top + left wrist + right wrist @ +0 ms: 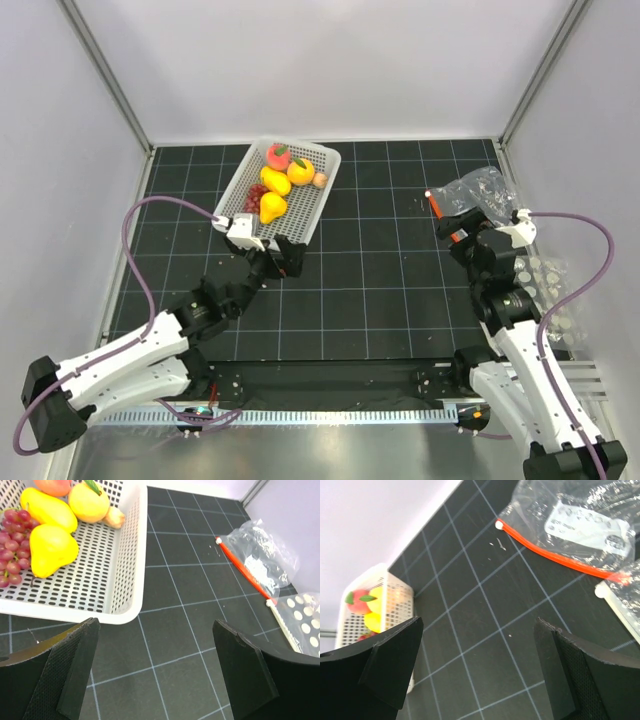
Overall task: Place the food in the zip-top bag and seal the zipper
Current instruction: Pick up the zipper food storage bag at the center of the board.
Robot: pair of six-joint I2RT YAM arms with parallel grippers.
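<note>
My fingers are open and empty, and the bag's red-orange zipper lies flat beyond them. I should move my right gripper outward and down to close on the zipper's far half point(435, 208) point(537, 549).
The food, several toy fruits, lies in a white perforated basket point(300, 215): a yellow pear point(50, 547), dark red grapes point(10, 550), yellow-orange pieces point(89, 502), a pink-red peach point(278, 155) and a tiny peach-coloured ball point(320, 179). The clear zip-top bag point(475, 190) lies flat at the right, its red-orange zipper point(555, 555) facing the middle of the mat. My left gripper point(288, 258) hovers open just in front of the basket's near edge, with nothing between its jaws. My right gripper point(455, 232) hangs open beside the zipper, also holding nothing.
A second clear zip-top bag, with white dots point(545, 285) and a white zipper, lies right of the right arm, touching the first bag's near corner. The black gridded mat point(370, 280) spans the table between basket and bag. Grey walls enclose the back and both sides.
</note>
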